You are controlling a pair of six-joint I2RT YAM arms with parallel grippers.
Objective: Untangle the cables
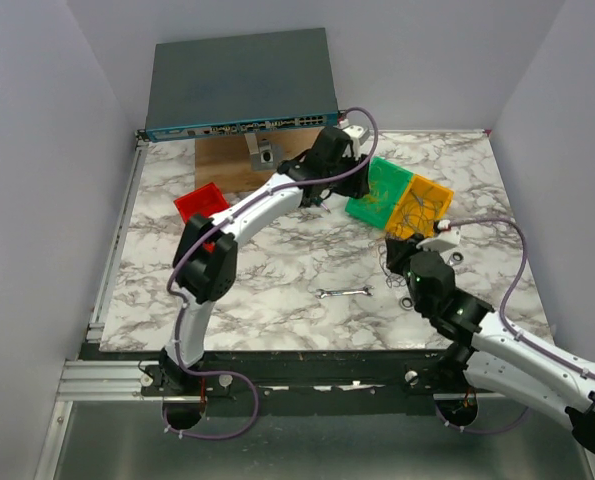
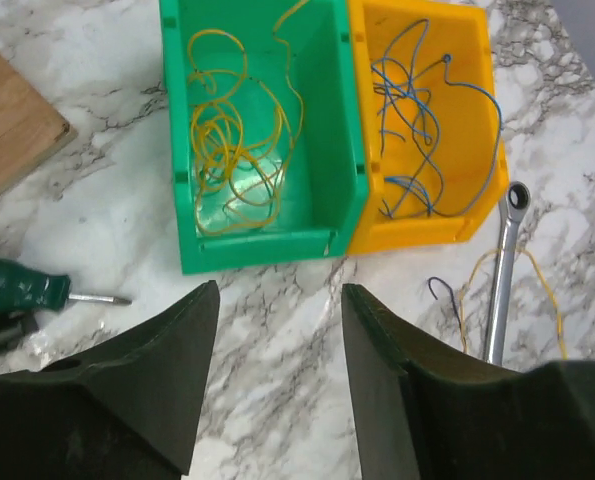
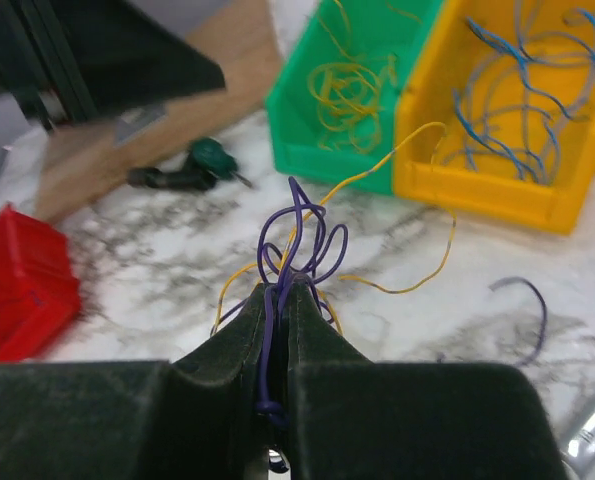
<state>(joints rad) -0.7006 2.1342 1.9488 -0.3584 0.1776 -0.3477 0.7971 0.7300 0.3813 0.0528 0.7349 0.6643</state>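
I will carry the tangle to the left in the top view next with my right gripper. I will then open it over the marble beyond the mid-table wrench, where the table is empty.
The cables are a small tangle of purple-blue wire loops [image 3: 302, 235] with yellow strands [image 3: 397, 285] hanging above the marble. My right gripper [image 3: 282, 287] is shut on the tangle, and the purple-blue wire runs down between its fingers. In the top view it [image 1: 404, 262] sits just in front of the yellow bin. Several yellow wires [image 2: 232, 150] lie in the green bin [image 2: 267, 250], and several blue wires [image 2: 417, 120] lie in the yellow bin [image 2: 407, 232]. My left gripper [image 2: 279, 288] hovers open over bare marble before the green bin, holding nothing.
A ratchet wrench [image 2: 502, 270] lies in front of the yellow bin. A second wrench [image 1: 342, 292] lies mid-table. A green-handled screwdriver [image 2: 22, 285], a red bin [image 1: 202, 203], a wooden board [image 1: 237, 160] and a network switch [image 1: 242, 85] stand left and back.
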